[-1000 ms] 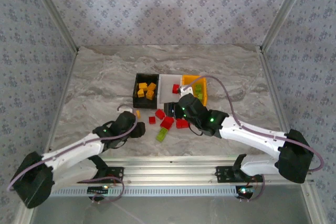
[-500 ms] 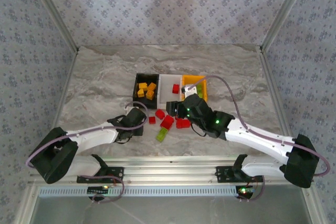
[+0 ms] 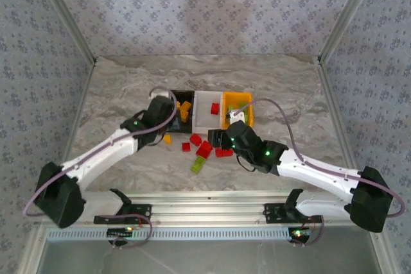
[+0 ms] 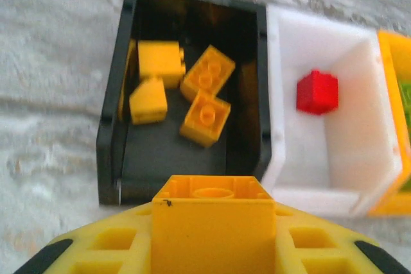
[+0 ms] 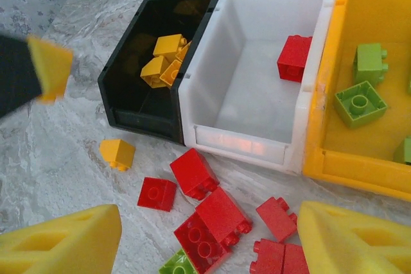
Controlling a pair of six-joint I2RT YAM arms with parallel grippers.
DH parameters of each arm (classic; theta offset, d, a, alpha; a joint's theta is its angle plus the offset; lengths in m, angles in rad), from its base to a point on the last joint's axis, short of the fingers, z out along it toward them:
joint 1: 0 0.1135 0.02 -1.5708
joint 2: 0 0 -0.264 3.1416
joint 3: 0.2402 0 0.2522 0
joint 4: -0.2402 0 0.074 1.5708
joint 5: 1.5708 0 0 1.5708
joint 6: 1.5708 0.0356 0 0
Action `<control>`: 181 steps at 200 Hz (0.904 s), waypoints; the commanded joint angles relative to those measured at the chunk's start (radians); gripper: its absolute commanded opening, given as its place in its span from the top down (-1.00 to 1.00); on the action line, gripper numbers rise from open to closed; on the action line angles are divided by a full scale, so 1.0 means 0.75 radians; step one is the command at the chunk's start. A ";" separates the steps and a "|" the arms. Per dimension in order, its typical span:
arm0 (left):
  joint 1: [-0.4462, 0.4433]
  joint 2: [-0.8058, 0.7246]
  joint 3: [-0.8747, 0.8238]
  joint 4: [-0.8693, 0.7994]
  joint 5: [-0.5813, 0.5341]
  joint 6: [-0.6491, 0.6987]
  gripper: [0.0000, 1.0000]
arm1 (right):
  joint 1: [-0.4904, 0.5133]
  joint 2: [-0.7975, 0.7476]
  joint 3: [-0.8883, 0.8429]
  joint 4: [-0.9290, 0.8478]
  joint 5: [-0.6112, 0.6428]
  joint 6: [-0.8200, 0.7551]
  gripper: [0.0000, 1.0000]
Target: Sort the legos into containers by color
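The matching lego in my left gripper should next go outward over the orange-yellow legos in the black container, and I should let go of it inside.
My left gripper (image 3: pixel 171 106) (image 4: pixel 212 251) is shut on an orange-yellow lego (image 4: pixel 213 222), held over the near edge of the black container (image 4: pixel 112 126) (image 3: pixel 186 92), which holds several orange-yellow legos (image 4: pixel 205 97). The white container (image 4: pixel 308 200) (image 3: pixel 204 101) holds one red lego (image 4: pixel 317 92). The orange-yellow container (image 5: pixel 359 165) (image 3: pixel 247 99) has green legos (image 5: pixel 358 102) in it. My right gripper (image 3: pixel 217 139) (image 5: pixel 212 242) hangs open above a cluster of red legos (image 5: pixel 221 213) (image 3: pixel 204 149) on the table.
Loose on the table in front of the containers lie one orange-yellow lego (image 5: pixel 117 153) (image 3: pixel 167 138) and a green lego (image 3: pixel 198 165) (image 5: pixel 176 266) beside the red ones. The three containers stand side by side, touching. Patterned walls enclose the marble table (image 3: pixel 289 94).
My left gripper has shut on an orange-yellow lego and carried it from the table's near left up to the black container. The right gripper has shifted slightly and stays open.
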 commanded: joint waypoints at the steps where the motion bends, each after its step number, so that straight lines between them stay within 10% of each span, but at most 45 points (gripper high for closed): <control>1: 0.049 0.174 0.131 -0.039 -0.033 0.074 0.48 | -0.008 -0.051 -0.034 -0.038 0.046 0.048 -0.50; 48: 0.111 0.497 0.421 -0.079 -0.056 0.105 0.50 | -0.007 -0.113 -0.079 -0.080 0.062 0.077 -0.50; 90: 0.121 0.638 0.589 -0.139 -0.052 0.107 0.04 | -0.007 -0.173 -0.108 -0.121 0.078 0.097 -0.52; 181: -0.055 0.198 0.427 -0.061 0.045 0.099 -0.81 | -0.003 -0.205 -0.158 -0.140 0.073 0.130 -0.58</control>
